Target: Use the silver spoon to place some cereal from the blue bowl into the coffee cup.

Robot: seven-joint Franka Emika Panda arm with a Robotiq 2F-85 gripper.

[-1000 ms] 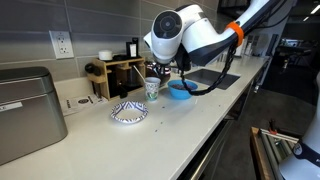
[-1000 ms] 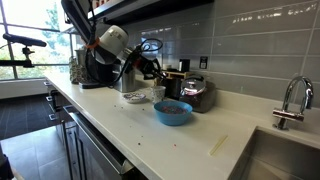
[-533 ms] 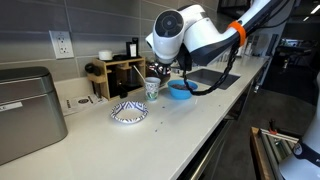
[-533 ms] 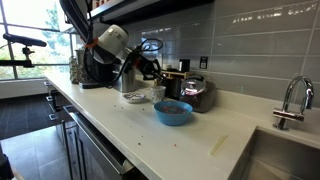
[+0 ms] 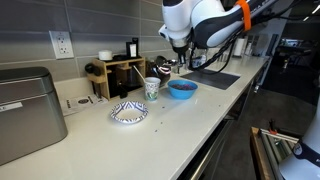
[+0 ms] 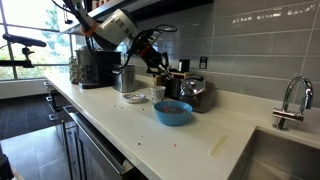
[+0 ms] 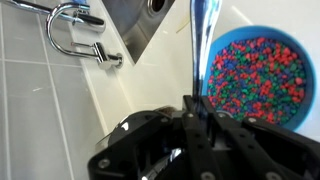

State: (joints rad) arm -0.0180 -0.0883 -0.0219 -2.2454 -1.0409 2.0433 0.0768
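My gripper moves down next from its raised place to the colourful cereal in the blue bowl and releases the silver spoon there, since the bowl stands open below.
The blue bowl stands on the white counter and holds colourful cereal; it also shows in an exterior view and in the wrist view. The pale coffee cup stands just beside the bowl, also seen in an exterior view. My gripper hangs raised above the cup and bowl, also in an exterior view. In the wrist view the gripper is shut on the silver spoon, whose handle runs up beside the bowl's rim. I cannot see the spoon's scoop end.
A shallow white dish with blue pattern lies on the counter nearer the front. A metal box stands at one end, a wooden rack by the wall. A tap and sink lie farther along.
The arm has lifted: the gripper rose a little and moved sideways. Bowl, cup and dish have not moved.
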